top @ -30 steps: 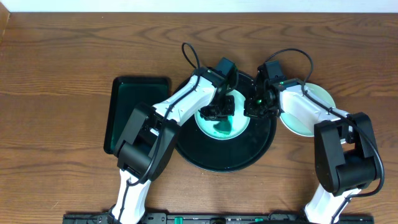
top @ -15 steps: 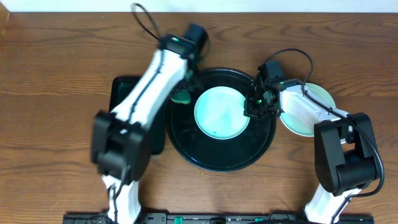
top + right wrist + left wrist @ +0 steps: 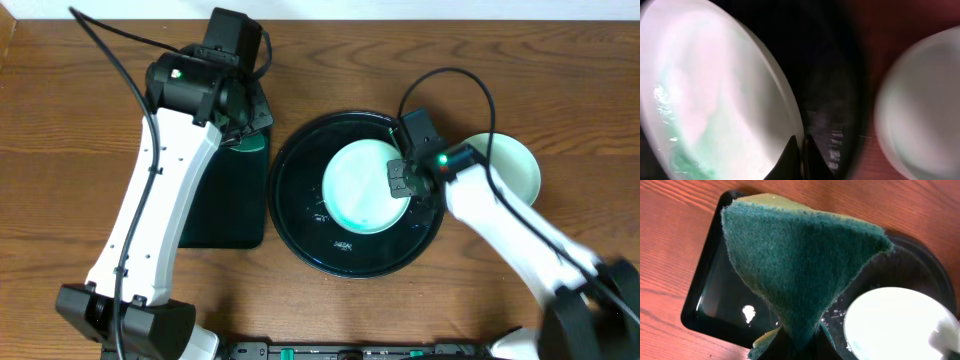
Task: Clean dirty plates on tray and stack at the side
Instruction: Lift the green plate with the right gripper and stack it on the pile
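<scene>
I will lift my right gripper, move it to the right in the overhead view and lower it onto a mint plate (image 3: 510, 165) (image 3: 926, 105) beside the tray to release.
A pale plate (image 3: 360, 190) with a faint green smear is held just above the round black tray (image 3: 300, 225). My right gripper (image 3: 398, 180) is shut on its right rim. In the right wrist view the fingertips (image 3: 801, 150) pinch the rim of the plate (image 3: 715, 100), whose green smear is at the lower left. A mint plate (image 3: 510, 165) sits on the table right of the tray and also shows in the right wrist view (image 3: 920, 100). My left gripper (image 3: 243, 138) is shut on a green sponge (image 3: 800, 265) held above the rectangular dark green tray (image 3: 715, 295).
The rectangular dark green tray (image 3: 215, 215) lies left of the black tray, nearly touching it. Wet spots show on the black tray's floor (image 3: 345, 245). Brown wooden table (image 3: 80, 120) surrounds everything. The right arm's cable loops over the far side of the tray.
My left arm has lifted the sponge off the plate and swung left to over the green tray. My right gripper keeps hold of the plate's rim.
</scene>
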Controlling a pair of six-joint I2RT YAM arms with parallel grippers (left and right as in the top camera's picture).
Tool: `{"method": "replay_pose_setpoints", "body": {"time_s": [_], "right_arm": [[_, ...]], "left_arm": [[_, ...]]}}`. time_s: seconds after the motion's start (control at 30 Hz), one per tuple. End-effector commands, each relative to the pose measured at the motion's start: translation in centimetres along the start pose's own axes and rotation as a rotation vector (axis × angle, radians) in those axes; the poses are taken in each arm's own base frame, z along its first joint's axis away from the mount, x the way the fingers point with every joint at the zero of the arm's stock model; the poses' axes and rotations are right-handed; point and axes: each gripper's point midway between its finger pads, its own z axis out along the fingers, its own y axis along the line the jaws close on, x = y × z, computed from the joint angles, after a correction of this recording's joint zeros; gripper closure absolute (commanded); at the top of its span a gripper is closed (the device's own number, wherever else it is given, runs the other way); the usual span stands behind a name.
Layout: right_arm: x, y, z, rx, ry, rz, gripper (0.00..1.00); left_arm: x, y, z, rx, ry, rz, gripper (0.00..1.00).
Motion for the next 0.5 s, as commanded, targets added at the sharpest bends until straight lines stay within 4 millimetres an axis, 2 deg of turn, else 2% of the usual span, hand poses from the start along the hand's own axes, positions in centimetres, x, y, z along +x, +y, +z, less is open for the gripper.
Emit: {"method": "replay_pose_setpoints", "body": {"time_s": [0.0, 0.2, 0.27, 0.33, 0.47], "right_arm": [[-2.6, -3.7, -5.6, 0.305, -0.223, -0.059, 0.99], [-3.2, -5.5, -12.6, 0.566, -0.422, -0.127, 0.99], [-3.3, -5.3, -14.4, 0.618, -0.483, -0.143, 0.99], [-3.5, -4.7, -17.4, 0.703, -0.590, -0.175, 0.99], [-3.6, -3.7, -20.9, 0.852, -0.703, -0.252, 0.99]], "left_arm": [[0.0, 0.0, 0.4, -0.012, 0.007, 0.020, 0.93], [-0.2, -0.1, 0.4, -0.006, -0.002, 0.019, 0.93], [-0.2, -0.1, 0.4, -0.006, -0.003, 0.018, 0.93], [-0.2, -0.2, 0.4, -0.005, -0.004, 0.018, 0.93], [-0.2, -0.2, 0.4, -0.004, -0.004, 0.018, 0.93]]}}
